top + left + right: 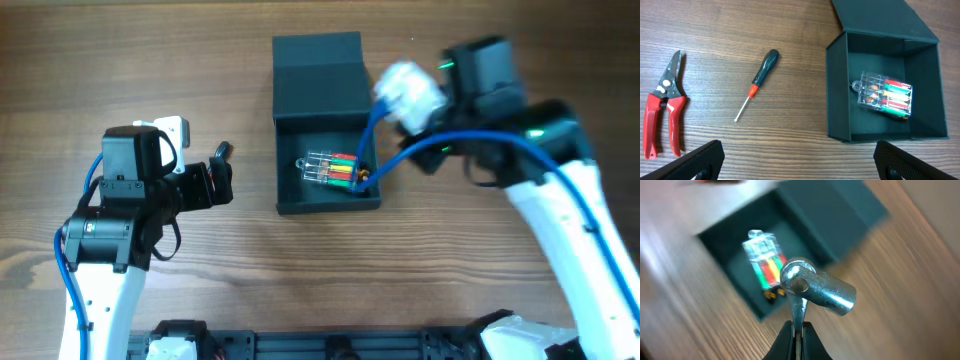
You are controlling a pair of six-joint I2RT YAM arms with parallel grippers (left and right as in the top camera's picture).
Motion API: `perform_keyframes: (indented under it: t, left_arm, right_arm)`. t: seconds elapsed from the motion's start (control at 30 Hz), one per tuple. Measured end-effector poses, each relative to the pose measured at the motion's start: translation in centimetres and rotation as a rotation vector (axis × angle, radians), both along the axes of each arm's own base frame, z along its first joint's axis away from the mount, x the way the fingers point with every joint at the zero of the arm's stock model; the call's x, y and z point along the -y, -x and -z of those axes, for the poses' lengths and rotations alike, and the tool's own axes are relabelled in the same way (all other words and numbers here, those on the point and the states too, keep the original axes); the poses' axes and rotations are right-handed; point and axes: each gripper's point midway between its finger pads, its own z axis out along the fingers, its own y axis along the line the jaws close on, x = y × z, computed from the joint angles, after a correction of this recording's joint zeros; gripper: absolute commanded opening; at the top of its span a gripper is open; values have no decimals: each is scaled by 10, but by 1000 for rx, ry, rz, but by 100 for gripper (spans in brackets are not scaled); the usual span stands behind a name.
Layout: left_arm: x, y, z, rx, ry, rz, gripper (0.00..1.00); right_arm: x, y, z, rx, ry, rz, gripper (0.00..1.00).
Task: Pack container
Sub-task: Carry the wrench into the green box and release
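My right gripper will swing over the container (288,150) next. Then it will lower the metal tool between the case and the container's near side (319,194).
The dark teal-grey container (288,150) stands open mid-table, its flap lid (318,65) folded back. It also shows in the left wrist view (836,90) and, blurred, in the right wrist view (725,255). Inside lies a clear plastic case of coloured bits (330,170) (885,95) (764,260). My right gripper (796,327) is shut on the flat shank of a shiny metal tool with a tubular head (822,287), held just right of the container. My left gripper (800,165) (220,170) is open and empty, left of the container.
A screwdriver with a dark green handle and a red collar (757,82) and red-handled pruning shears (662,110) lie on the wood table left of the container. In the overhead view my left arm hides the shears and most of the screwdriver. A blue cable (420,150) hangs near the container's right wall.
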Motion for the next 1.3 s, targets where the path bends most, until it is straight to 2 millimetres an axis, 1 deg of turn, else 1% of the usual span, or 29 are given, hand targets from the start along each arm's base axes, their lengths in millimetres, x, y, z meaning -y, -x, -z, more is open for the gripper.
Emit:
perform_keyframes:
  t: [0.03, 0.13, 0.17, 0.23, 0.3, 0.4, 0.5, 0.6, 0.73, 0.77, 0.9, 0.97, 1.03, 1.13, 1.3]
  left_arm:
    - [0, 0, 0, 0, 0, 0, 100]
    - [0, 0, 0, 0, 0, 0, 100]
    - [0, 0, 0, 0, 0, 0, 100]
    - [0, 0, 0, 0, 0, 0, 100]
    - [0, 0, 0, 0, 0, 0, 100]
    - [0, 0, 0, 0, 0, 0, 100]
    - [0, 0, 0, 0, 0, 0, 100]
    - [0, 0, 0, 0, 0, 0, 100]
    - [0, 0, 0, 0, 0, 0, 100]
    - [0, 0, 0, 0, 0, 0, 100]
    - [0, 0, 0, 0, 0, 0, 100]
    - [0, 0, 0, 0, 0, 0, 100]
    - [0, 0, 0, 0, 0, 0, 100]
    - [0, 0, 0, 0, 0, 0, 100]
    - [0, 0, 0, 0, 0, 0, 100]
  right_arm:
    - [-13, 3, 5, 0, 15, -64, 4]
    - [-42, 4, 23, -5, 52, -188, 4]
    - [-54, 3, 35, -17, 72, -235, 4]
    - [-71, 0, 56, -40, 100, -296, 4]
    - [-84, -7, 74, -51, 115, -330, 4]
    - [-95, -15, 103, -88, 140, -358, 4]
    - [-98, -21, 127, -127, 162, -367, 4]
    - [-99, -22, 144, -158, 183, -382, 4]
    - [-101, -23, 163, -194, 200, -391, 4]
    - [-101, -22, 171, -215, 204, -394, 4]
    - [-104, -19, 187, -262, 200, -404, 6]
    - [-105, -17, 196, -288, 197, -409, 10]
    - [-106, -15, 202, -307, 194, -413, 23]
    - [-108, -14, 206, -323, 186, -415, 32]
    - [-109, -13, 206, -334, 176, -403, 36]
